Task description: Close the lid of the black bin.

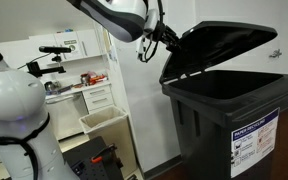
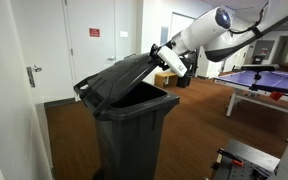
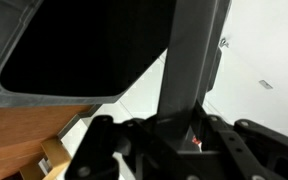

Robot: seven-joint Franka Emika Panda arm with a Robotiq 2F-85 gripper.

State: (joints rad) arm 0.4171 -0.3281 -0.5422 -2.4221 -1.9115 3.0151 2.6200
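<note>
The lid still slants over the opening, so my gripper will swing its raised free edge slightly lower and release it above the bin's rim (image 2: 171, 97), and the lid will drop shut.
The black bin (image 1: 234, 120) stands tall and boxy with a white-and-blue label on its front; it also shows in an exterior view (image 2: 134, 125). Its lid (image 1: 224, 45) is tilted up at a slant over the opening, half raised, and is seen in both exterior views (image 2: 114, 78). My gripper (image 1: 159, 45) is at the lid's raised free edge (image 2: 169, 62). In the wrist view the lid's black rim (image 3: 189, 60) runs between my jaws (image 3: 179, 125), which are shut on it. The bin's dark open mouth fills the upper left.
A small beige open bin (image 1: 104, 122) stands next to the black bin, by white shelves (image 1: 84, 75). A white door (image 2: 94, 45) and wall are behind the black bin. A blue table (image 2: 259, 80) stands further off on the wooden floor.
</note>
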